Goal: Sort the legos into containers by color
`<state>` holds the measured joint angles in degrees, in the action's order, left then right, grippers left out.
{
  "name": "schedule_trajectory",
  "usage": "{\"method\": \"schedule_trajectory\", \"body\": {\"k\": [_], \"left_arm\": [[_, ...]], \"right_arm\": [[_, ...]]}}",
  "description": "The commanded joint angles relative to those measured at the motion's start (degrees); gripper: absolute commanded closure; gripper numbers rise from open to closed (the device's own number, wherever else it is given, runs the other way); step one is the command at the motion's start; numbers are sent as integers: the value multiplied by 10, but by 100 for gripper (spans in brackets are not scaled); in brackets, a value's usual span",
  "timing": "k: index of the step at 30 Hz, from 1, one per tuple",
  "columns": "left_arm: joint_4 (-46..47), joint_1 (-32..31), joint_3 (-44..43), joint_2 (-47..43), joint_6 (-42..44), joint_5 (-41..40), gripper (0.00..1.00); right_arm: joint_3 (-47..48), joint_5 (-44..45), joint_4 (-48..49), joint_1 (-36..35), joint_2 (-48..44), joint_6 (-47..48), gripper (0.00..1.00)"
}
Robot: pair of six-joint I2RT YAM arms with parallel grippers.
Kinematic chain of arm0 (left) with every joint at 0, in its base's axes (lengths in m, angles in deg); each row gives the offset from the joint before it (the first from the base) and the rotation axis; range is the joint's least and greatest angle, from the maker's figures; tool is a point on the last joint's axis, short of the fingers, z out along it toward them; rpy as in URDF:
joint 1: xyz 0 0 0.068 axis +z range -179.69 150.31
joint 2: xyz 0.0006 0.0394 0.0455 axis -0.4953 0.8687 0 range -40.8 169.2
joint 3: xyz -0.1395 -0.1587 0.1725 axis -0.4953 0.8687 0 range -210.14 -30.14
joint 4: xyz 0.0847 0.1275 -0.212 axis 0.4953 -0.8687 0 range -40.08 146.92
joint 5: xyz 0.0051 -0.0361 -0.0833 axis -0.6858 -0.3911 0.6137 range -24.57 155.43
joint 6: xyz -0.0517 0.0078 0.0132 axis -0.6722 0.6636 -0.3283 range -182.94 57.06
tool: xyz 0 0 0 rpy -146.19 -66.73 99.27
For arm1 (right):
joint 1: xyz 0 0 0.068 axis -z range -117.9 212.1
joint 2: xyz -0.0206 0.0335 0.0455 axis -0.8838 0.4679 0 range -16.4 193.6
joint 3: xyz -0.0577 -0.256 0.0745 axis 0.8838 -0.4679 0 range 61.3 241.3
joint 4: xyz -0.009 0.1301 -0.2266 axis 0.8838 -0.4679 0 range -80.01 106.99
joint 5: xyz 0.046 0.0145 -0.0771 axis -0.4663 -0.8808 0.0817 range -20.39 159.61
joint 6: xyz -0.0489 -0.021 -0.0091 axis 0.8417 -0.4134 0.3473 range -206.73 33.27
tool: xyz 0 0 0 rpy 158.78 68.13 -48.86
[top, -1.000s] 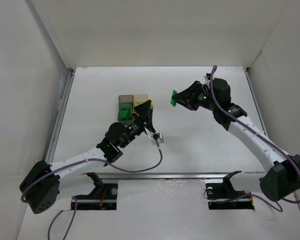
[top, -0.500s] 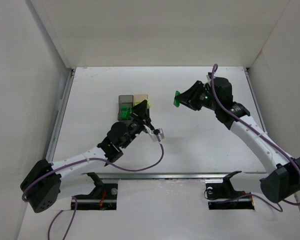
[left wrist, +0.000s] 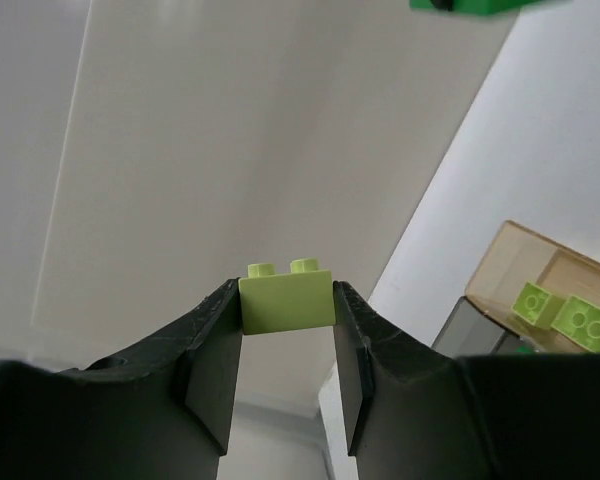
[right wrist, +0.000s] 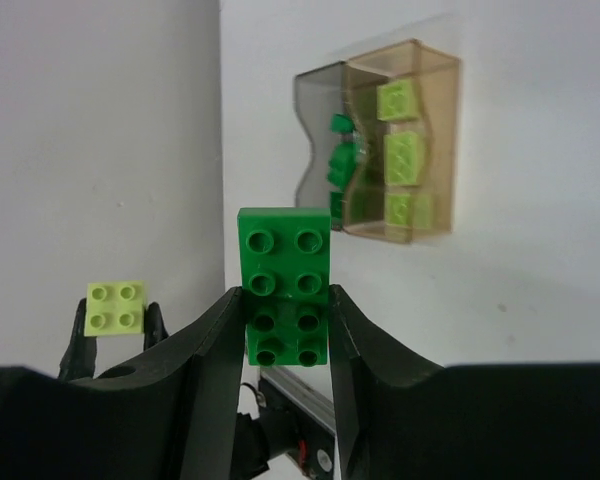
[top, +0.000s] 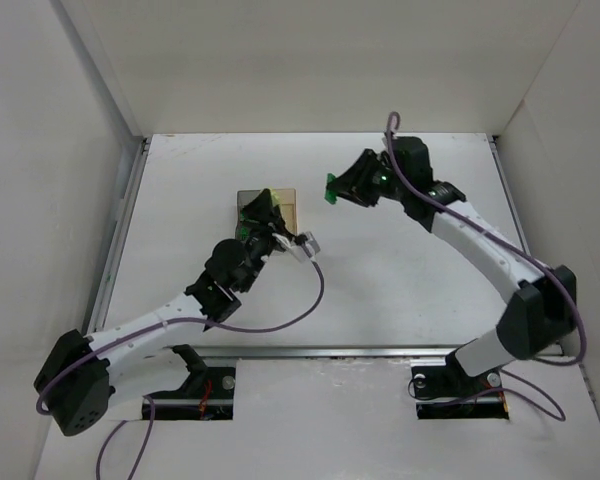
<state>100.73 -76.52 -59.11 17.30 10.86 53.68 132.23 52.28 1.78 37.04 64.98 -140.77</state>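
My right gripper goes to the left in the top view and down over the smoky grey container next, as that lies below the gripper on that side.
My left gripper is shut on a pale yellow-green lego and holds it in the air. In the top view it hangs over the two adjoining containers. My right gripper is shut on a dark green two-by-four lego, raised to the right of the containers. The smoky grey container holds dark green legos. The amber container holds three pale legos. The left gripper partly hides both containers in the top view.
White walls close in the white table on the left, back and right. A metal rail runs along the near edge. A purple cable loops from the left arm.
My right gripper moved left toward the containers with the dark green lego. My left gripper moved farther back, over the containers, with the pale lego.
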Motion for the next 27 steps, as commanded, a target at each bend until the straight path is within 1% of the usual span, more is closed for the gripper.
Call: {"method": "schedule_trajectory", "body": {"k": [1, 2, 3, 4, 5, 6, 9, 11, 12, 14, 15, 16, 17, 18, 19, 20, 22, 23, 25, 27], "left_arm": [[1, 14, -89, -15, -111, -136, 100], [-15, 14, -105, -15, -166, -159, 100], [-34, 20, -119, -15, -192, -191, 100], [-70, 20, -130, -22, -216, -201, 100], [-86, 20, -146, -36, -235, -208, 100], [-100, 20, -146, -43, -262, -208, 100], [-134, 20, -151, -62, -277, -213, 100], [-141, 20, -151, -69, -277, -213, 100], [-141, 20, -145, -69, -277, -213, 100], [-141, 20, -140, -74, -277, -213, 100], [-141, 20, -140, -74, -277, -213, 100], [-141, 20, -140, -74, -283, -206, 100], [-141, 20, -140, -74, -283, -201, 100], [-141, 20, -135, -74, -283, -201, 100], [-141, 20, -135, -68, -288, -201, 100], [-141, 20, -135, -68, -288, -195, 100], [-141, 20, -135, -63, -293, -195, 100], [-141, 20, -135, -63, -299, -188, 100], [-147, 20, -135, -63, -299, -183, 100], [-155, 20, -135, -51, -320, -166, 100]], "right_arm": [[125, -17, 49, -53, 87, 35, 100], [155, -28, 49, -64, 153, 47, 100], [186, -51, 49, -88, 189, 55, 100], [250, -62, 49, -98, 224, 63, 100], [280, -74, 43, -107, 292, 68, 100], [307, -82, 36, -113, 325, 68, 100], [382, -95, 41, -125, 417, 58, 100], [391, -95, 50, -130, 445, 58, 100], [412, -95, 50, -130, 466, 58, 100], [418, -95, 50, -136, 472, 58, 97], [424, -95, 50, -136, 478, 63, 93], [424, -95, 50, -136, 478, 63, 85], [424, -95, 50, -136, 478, 68, 62], [424, -106, 50, -141, 484, 68, 50], [430, -115, 50, -141, 484, 74, 41], [430, -125, 50, -141, 484, 74, 27], [430, -146, 50, -141, 484, 74, 16], [424, -146, 50, -141, 477, 80, 14], [424, -152, 50, -141, 463, 87, 5], [424, -152, 50, -141, 437, 92, 5]]}}
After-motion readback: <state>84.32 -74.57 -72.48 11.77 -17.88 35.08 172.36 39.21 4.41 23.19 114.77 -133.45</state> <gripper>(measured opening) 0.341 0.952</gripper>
